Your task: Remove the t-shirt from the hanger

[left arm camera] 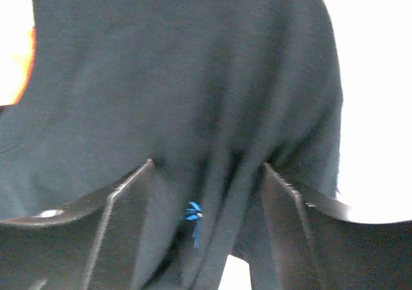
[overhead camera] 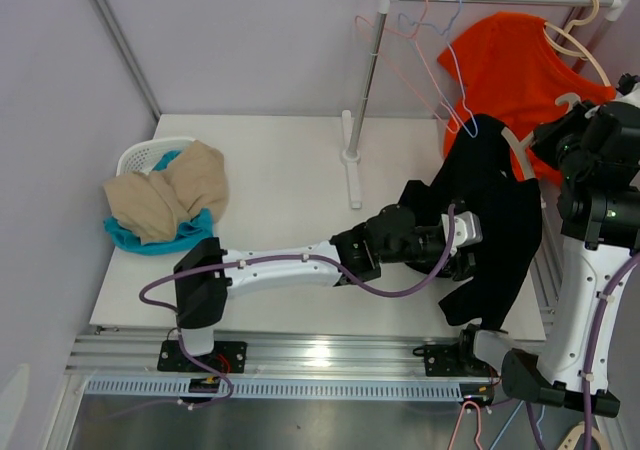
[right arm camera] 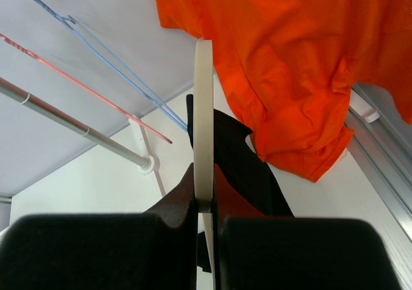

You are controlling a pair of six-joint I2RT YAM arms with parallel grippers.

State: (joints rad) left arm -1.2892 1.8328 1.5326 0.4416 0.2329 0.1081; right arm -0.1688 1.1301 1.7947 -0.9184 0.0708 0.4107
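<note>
The hanger goes outward in my right gripper next, to the left in the top view, onto the bare rail beside the blue hanger, and is released there.
A black t-shirt (overhead camera: 500, 220) hangs on a cream hanger (overhead camera: 520, 155) held up at the right of the table. My right gripper (overhead camera: 552, 138) is shut on the hanger; in the right wrist view its jaws (right arm camera: 206, 206) clamp the hanger's thin edge (right arm camera: 204, 109), and the black cloth (right arm camera: 238, 161) drops behind it. My left gripper (overhead camera: 470, 255) reaches into the shirt's lower left side. In the left wrist view the dark fabric (left arm camera: 193, 77) fills the frame. Folds of it lie between the spread fingers (left arm camera: 122, 225) of the left gripper (left arm camera: 207, 180), which are not pinched together.
An orange t-shirt (overhead camera: 510, 65) hangs on another hanger from the clothes rack (overhead camera: 365, 80) at the back right, beside pink and blue wire hangers (overhead camera: 440, 60). A white basket (overhead camera: 140, 155) with beige and teal cloths sits at the left edge.
</note>
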